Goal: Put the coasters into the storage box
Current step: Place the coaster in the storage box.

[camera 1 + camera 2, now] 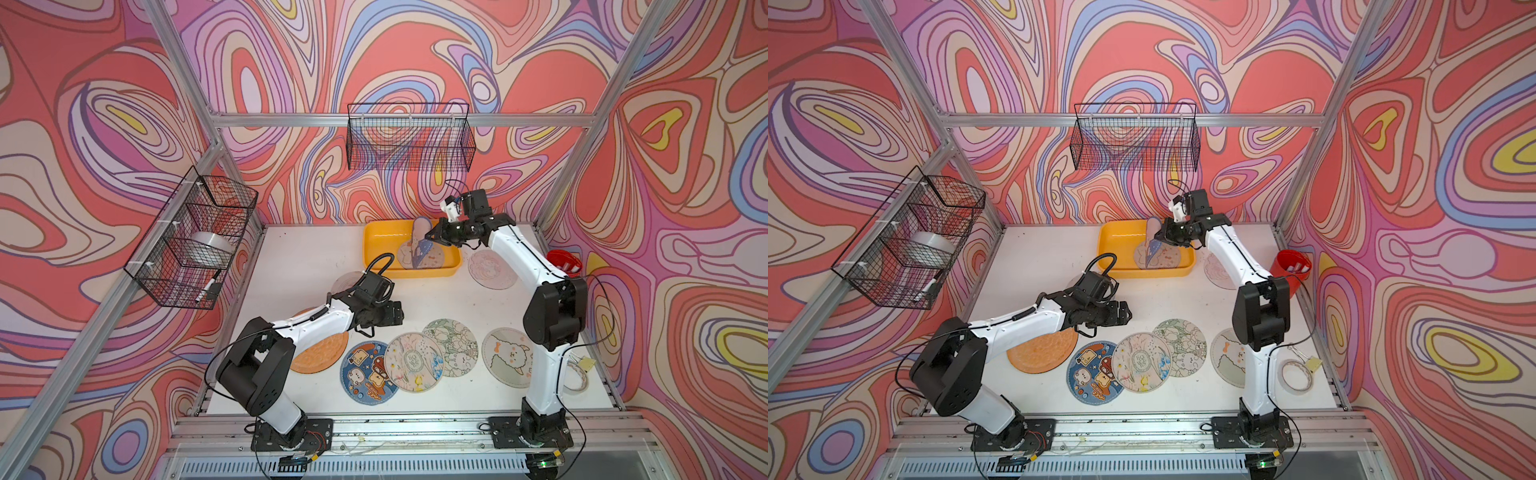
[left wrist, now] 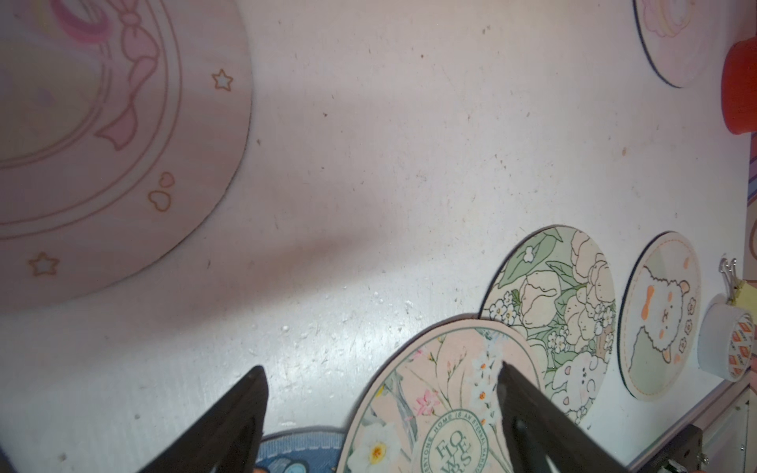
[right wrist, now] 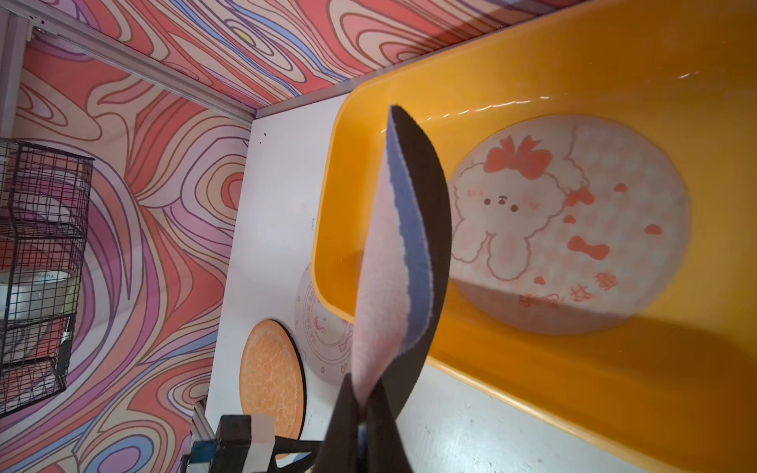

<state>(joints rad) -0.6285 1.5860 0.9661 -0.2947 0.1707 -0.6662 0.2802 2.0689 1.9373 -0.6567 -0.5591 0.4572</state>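
Observation:
My right gripper should go down into the box (image 1: 372, 243) next, tip the blue-and-pink coaster flat over the bunny coaster (image 1: 432, 256) and let it go, because the blue-and-pink coaster is still standing on its edge.
The yellow storage box (image 1: 372, 243) stands at the back of the white table. One coaster with a white bunny and red bows (image 3: 573, 221) lies flat in it. My right gripper (image 3: 360, 393) is shut on the rim of a pink, blue-edged coaster (image 3: 393, 262), which stands on edge over the box's near side (image 1: 419, 239). My left gripper (image 2: 381, 366) is open and hovers above the table beside a pale flower coaster (image 2: 434, 409). Around it lie the blue cartoon (image 1: 368, 374), green floral (image 1: 451, 345), sheep (image 1: 507, 357) and orange (image 1: 322, 353) coasters.
Two more pale coasters lie near the box, one to its right (image 1: 492, 268) and one under my left wrist (image 2: 102, 143). A red cup (image 1: 565, 262) stands at the right edge, with a tape ring (image 1: 1296, 374) nearer the front. Black wire baskets hang on the back wall (image 1: 409, 137) and left wall (image 1: 191, 237).

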